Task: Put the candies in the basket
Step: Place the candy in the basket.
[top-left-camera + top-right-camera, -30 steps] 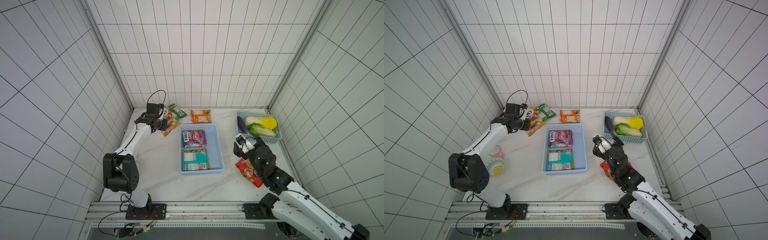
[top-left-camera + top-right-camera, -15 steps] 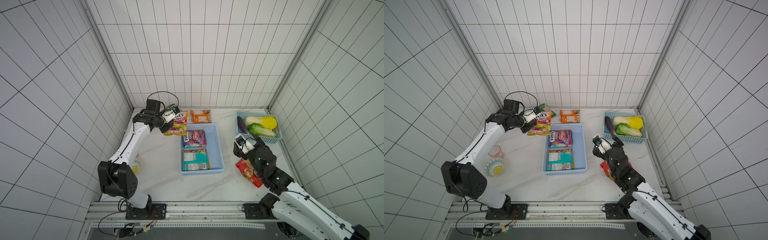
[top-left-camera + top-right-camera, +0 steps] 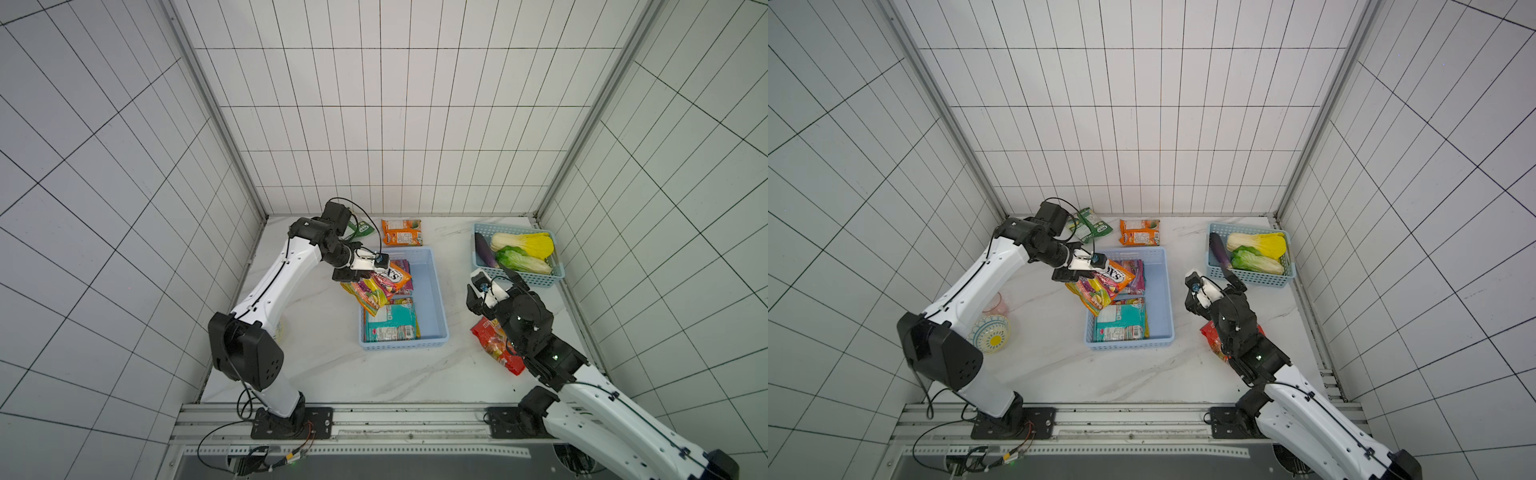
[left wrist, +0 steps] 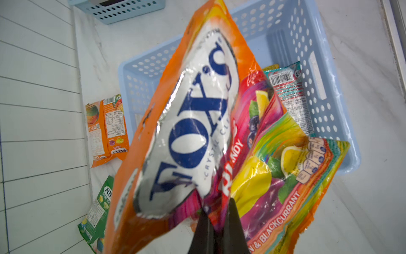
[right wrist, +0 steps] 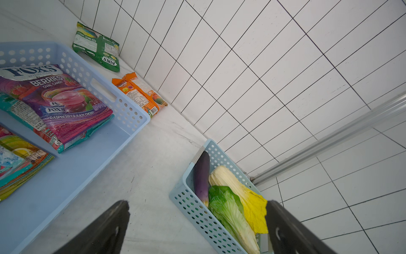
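Note:
Next I need to move my left gripper back and down over the teal bag (image 3: 391,321) (image 4: 292,96) to release the orange FOXS bag, as this place lies below the gripper, nearer my base.
My left gripper (image 3: 358,279) is shut on an edge of an orange and multicolour FOXS candy bag (image 3: 380,289), seen close up in the left wrist view (image 4: 197,110). The bag hangs over the left wall of the pale blue basket (image 3: 434,291). Inside the basket lie a teal bag (image 3: 390,322) and a purple bag (image 5: 61,103). On the table at the back lie an orange bag (image 3: 401,232) and a green bag (image 3: 1090,224). A red bag (image 3: 494,343) lies partly under my right arm. My right gripper (image 3: 493,289) stands open and holds nothing, right of the basket.
A smaller teal lattice basket (image 3: 519,282) with two cabbages and an eggplant stands at the back right, just beyond my right gripper. A patterned bowl (image 3: 990,334) and a pink cup (image 3: 996,303) sit at the left by my left arm. Tiled walls enclose the table.
My left gripper has lifted the orange FOXS bag from the back left of the table and carried it right, over the basket's left wall. The right arm has not moved.

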You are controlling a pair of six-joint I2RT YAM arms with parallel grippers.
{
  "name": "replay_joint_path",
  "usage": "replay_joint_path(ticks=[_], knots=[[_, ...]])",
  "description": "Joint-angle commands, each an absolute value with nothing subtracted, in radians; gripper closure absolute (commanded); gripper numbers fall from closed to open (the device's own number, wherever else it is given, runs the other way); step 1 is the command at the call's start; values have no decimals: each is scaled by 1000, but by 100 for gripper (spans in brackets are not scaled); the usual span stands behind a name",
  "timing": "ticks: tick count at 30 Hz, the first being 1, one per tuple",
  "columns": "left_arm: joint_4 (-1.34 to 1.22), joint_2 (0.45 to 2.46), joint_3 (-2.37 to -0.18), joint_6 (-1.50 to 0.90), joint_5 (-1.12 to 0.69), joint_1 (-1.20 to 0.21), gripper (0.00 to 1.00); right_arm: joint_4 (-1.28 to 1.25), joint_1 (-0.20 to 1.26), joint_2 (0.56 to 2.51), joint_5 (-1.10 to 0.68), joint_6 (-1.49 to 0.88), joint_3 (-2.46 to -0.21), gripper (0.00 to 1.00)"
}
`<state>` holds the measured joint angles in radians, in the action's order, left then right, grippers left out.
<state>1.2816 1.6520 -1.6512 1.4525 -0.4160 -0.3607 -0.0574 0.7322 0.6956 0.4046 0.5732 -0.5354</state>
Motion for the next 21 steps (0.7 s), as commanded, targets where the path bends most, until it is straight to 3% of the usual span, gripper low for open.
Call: replay_joint_path(ticks=[1, 11, 21], knots=[[1356, 1680, -1690, 1582, -390, -403, 100, -76, 729, 679, 404, 571, -506, 1], [1347, 1780, -1707, 1621, -175, -587, 100, -94, 730, 674, 422, 575, -497, 1], [1316, 1862, -1699, 1744, -54, -629, 100, -94, 731, 657, 398, 566, -496, 1]])
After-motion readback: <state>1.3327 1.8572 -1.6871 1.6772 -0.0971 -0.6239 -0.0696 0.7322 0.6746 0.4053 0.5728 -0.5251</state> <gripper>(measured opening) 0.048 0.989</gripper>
